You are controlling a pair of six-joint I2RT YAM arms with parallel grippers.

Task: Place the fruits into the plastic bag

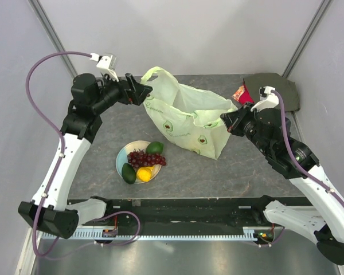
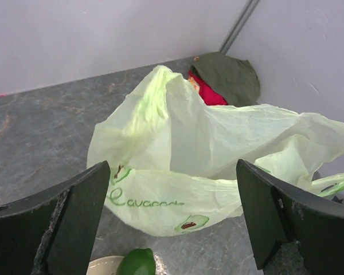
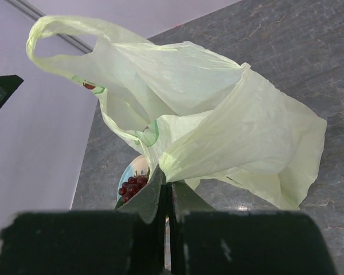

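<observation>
I need to move my left gripper back and down from the bag's handle (image 1: 152,74) onto the avocado next. The avocado at the plate's far edge (image 1: 155,148) is the closest to the open bag.
The pale green plastic bag (image 1: 189,121) hangs open from my right gripper over the dark table, one loop handle standing up at its left. My right gripper (image 1: 226,122) is shut on the bag's right edge and lifts it; the right wrist view shows the film pinched at the fingertips (image 3: 169,184). My left gripper (image 1: 141,91) is open and empty, just left of the bag's handle (image 1: 152,74); the bag (image 2: 218,143) lies beyond its fingers (image 2: 74,217). Dark red grapes (image 1: 146,157), two green avocados (image 1: 155,148) (image 1: 128,172) and a yellow lemon (image 1: 144,173) sit on a pale plate (image 1: 121,157).
A dark green cloth (image 1: 273,91) with a red item (image 1: 244,94) lies in the far right corner, behind the bag. Grey walls close in the table at the back and both sides. The plate stands near the front, left of centre.
</observation>
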